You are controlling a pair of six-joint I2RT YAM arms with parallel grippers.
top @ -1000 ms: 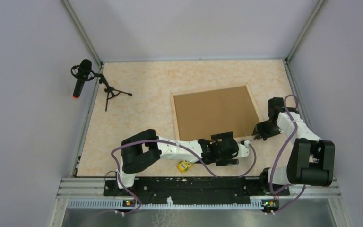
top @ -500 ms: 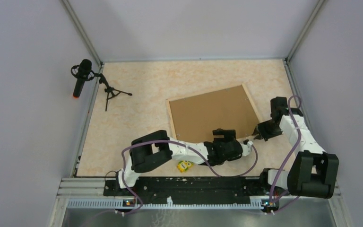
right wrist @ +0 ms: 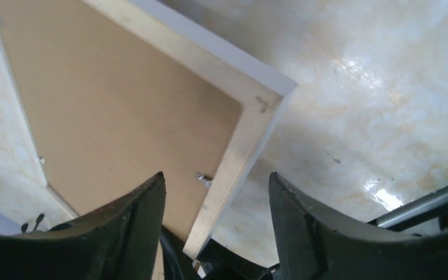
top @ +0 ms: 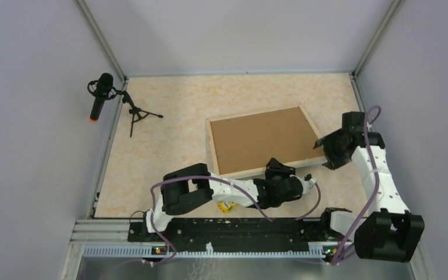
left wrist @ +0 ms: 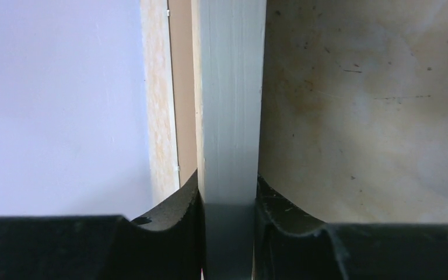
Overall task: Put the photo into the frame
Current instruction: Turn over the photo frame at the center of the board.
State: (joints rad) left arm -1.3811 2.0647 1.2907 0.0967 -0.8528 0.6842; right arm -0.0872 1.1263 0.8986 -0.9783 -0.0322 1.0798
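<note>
My left gripper is about to lift the back-up frame outward and flip it over. Then it will lower it onto the tabletop by the side it's holding and let go of it.
The frame [top: 214,149] lies back-up right of the table's centre, its brown backing board [top: 262,140] facing the camera. My left gripper [top: 277,170] is shut on the frame's near rail; in the left wrist view the white-faced rail [left wrist: 230,99] is pinched between both fingers of that gripper [left wrist: 228,188]. At the frame's right corner my right gripper [top: 322,144] stands open. The right wrist view shows the pale wood rail [right wrist: 239,146] passing between the spread fingers of the right gripper [right wrist: 216,178] without touching them. The photo is hidden.
A black microphone on a small tripod [top: 102,96] stands at the table's left edge. A small yellow object [top: 227,205] lies near the front edge under the left arm. Grey walls enclose the table on three sides.
My left gripper has closed on the frame's near rail. My right gripper has opened, let go of the frame's right side and drawn back. The frame has turned slightly.
</note>
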